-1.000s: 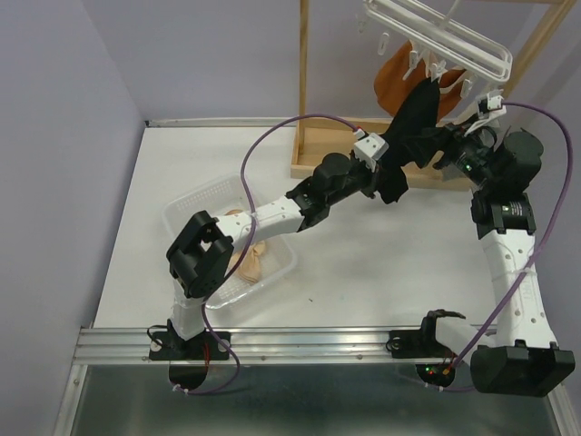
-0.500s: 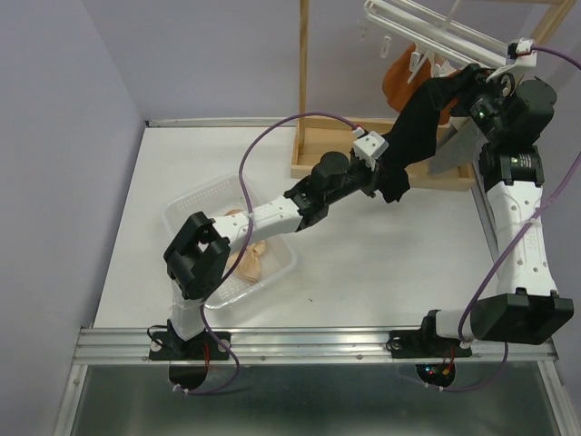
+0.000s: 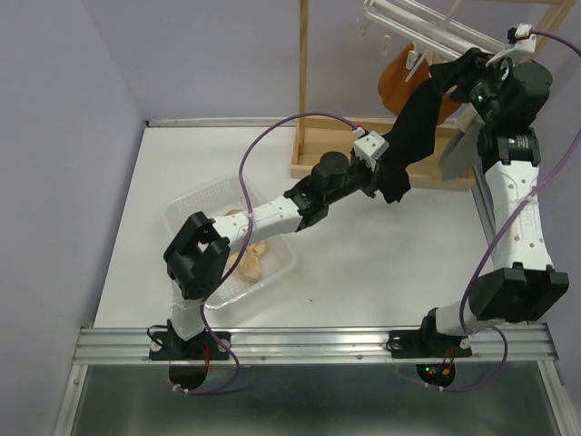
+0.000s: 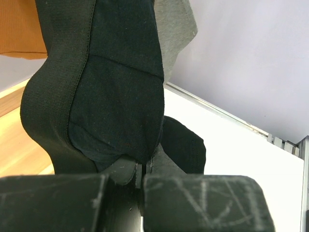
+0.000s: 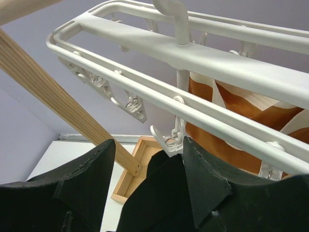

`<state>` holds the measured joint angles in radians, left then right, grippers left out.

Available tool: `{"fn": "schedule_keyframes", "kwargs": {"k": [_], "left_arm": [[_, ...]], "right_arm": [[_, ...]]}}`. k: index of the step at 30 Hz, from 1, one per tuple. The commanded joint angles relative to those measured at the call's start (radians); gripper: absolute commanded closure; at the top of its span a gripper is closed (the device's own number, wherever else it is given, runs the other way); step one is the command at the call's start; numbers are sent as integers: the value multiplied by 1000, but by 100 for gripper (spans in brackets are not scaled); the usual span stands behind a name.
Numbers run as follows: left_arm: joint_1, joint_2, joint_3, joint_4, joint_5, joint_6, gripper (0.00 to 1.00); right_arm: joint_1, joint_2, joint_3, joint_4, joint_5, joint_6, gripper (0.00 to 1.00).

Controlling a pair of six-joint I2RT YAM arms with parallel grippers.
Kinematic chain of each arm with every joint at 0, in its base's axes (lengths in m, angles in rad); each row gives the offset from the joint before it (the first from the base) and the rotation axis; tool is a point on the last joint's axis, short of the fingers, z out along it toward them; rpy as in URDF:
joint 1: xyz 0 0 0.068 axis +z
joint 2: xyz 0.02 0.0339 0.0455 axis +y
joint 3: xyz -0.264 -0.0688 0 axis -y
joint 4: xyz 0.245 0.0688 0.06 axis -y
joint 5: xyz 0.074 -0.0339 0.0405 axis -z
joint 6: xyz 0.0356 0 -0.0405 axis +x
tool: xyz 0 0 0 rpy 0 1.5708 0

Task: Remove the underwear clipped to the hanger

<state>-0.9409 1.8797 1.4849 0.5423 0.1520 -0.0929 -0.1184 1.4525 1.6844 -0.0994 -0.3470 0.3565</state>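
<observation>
Cream-beige underwear already lies in the basket (image 3: 220,198) to the left in the top view. My left gripper moves over there next and releases the black underwear (image 3: 418,118).
The white hanger (image 3: 427,32) hangs at the top right from the wooden stand. Black underwear (image 3: 418,118) is clipped to it and stretches down to my left gripper (image 3: 386,174), which is shut on its lower end (image 4: 111,96). My right gripper (image 3: 465,73) is open at the hanger (image 5: 193,53), its fingers on either side of the white clip (image 5: 176,137) that holds the black underwear (image 5: 159,193). Rust-orange underwear (image 3: 399,82) and grey underwear (image 3: 463,150) hang there too. Cream-beige underwear (image 3: 250,259) lies in the basket.
A clear plastic basket (image 3: 195,204) stands at the left of the white table. The tall wooden stand (image 3: 303,73) rises from its wooden base frame (image 3: 318,154) at the back. Purple cables loop over both arms.
My right arm has risen from beside the black underwear up to the hanger's clip. My left gripper has kept its hold and not moved.
</observation>
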Motion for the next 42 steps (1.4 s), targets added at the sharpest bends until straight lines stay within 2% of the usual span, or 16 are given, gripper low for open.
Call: {"fn": "schedule_keyframes", "kwargs": {"k": [1,24,30,35,36,37,40,42], "left_arm": [[-7,-79,5,73,18,16,100],[-10,-71,15,73,35,19,100],[-12,-71,18,73,38,21,100],[-12,-68,18,73,38,19,100],[-13,-70,17,73,35,19,100],[-13,-71,17,73,37,19,100],[-12,-73,15,73,34,19,100],[-13,-73,14,74,29,19,100]], "right_arm": [[-6,28,80,20,17,-19,37],[-6,147,165,15,19,-67,39],[-6,184,224,17,19,-65,42],[-6,201,247,18,17,-63,58],[-6,203,248,18,16,-65,63],[-6,204,250,20,11,-67,76],[-6,203,245,20,8,-73,97],[-6,200,241,20,8,-77,99]]}}
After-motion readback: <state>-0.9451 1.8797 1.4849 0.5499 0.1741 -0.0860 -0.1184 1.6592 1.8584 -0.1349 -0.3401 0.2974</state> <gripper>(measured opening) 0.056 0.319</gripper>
